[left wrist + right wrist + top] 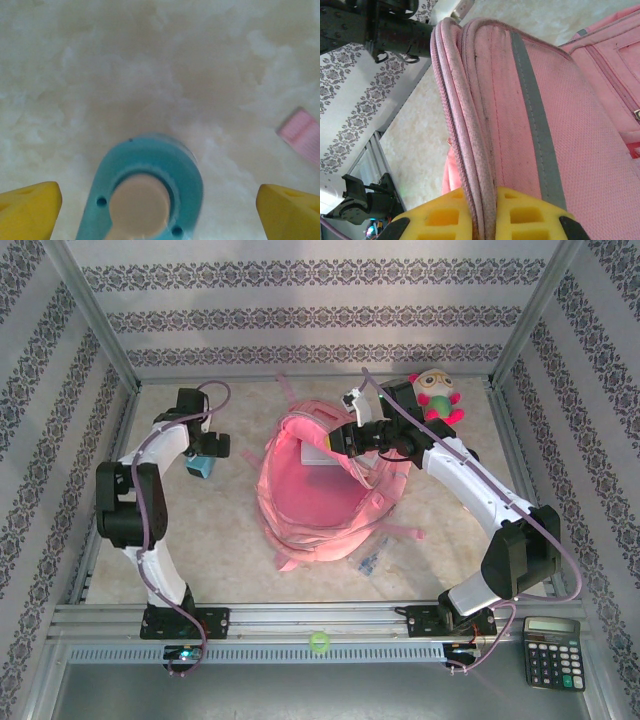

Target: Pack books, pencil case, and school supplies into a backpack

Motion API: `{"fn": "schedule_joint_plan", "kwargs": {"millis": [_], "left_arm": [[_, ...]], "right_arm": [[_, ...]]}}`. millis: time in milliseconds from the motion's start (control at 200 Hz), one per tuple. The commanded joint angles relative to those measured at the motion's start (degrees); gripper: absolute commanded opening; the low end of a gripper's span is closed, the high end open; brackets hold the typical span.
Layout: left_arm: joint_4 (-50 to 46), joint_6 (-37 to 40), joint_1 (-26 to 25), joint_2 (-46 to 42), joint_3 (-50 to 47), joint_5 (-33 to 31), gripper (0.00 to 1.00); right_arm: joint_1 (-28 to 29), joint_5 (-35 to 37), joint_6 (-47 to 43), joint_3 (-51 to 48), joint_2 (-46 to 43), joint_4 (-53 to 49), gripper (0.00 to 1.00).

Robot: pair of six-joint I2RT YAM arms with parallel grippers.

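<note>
My left gripper should come down next over the rounded end of the teal-and-white piece (150, 192), then close on the sides of that end, because it lies between the open fingers.
The pink backpack (318, 502) lies open in the middle of the table, its mouth facing up. My right gripper (352, 437) is shut on its piped rim (479, 165) at the far edge, and the yellow fingers (435, 220) pinch the cord. A teal-and-white piece (150, 192) of the school supplies (201, 470) rests on the table to the left. My left gripper (159, 212) hangs just above it, open wide, its fingertips (30, 207) well apart from it on both sides. A small clear packet (370, 562) lies by the backpack's near right corner. The books and pencil case are out of view.
A pink-and-green plush toy (437, 395) sits at the back right. A black calculator (552, 650) lies on the rail shelf at the near right, and a small green ball (318, 642) sits on the front rail. A loose pink strap (301, 135) trails toward the left gripper.
</note>
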Motion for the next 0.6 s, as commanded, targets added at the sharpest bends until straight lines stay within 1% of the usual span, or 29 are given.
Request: {"fn": "schedule_joint_plan", "kwargs": {"millis": [0,170,245,315,395,500,595], "left_arm": [[-3.26,2.63,1.77,2.64,2.69,-1.64,0.99],[-4.08,3.55,2.15,5.78,2.72,0.22,1.0],[-3.55,3.51,2.14,6.11,1.76,0.98,0.95],[-2.96,3.23,2.2,5.79,0.87,1.33,0.87],[-2.55,2.56,2.15,4.5,-0.23,1.74,0.73],[-2.08,1.64,2.15,0.48,-2.27,2.67,0.6],[-1.89,0.51,2.16,-5.49,-4.73,3.98,0.5]], "right_arm": [[0.36,-1.41,0.48,0.49,-1.54,3.65,0.0],[0.27,-1.54,0.46,1.0,-0.88,3.52,0.0],[0.29,-1.75,0.56,1.49,-0.35,3.59,0.0],[0.27,-1.92,0.64,1.93,-0.12,3.58,0.0],[0.27,-2.0,0.72,2.23,0.15,3.56,0.0],[0.27,-1.9,0.91,2.41,0.07,3.63,0.0],[0.27,-1.83,1.07,2.36,-0.08,3.65,0.0]]}}
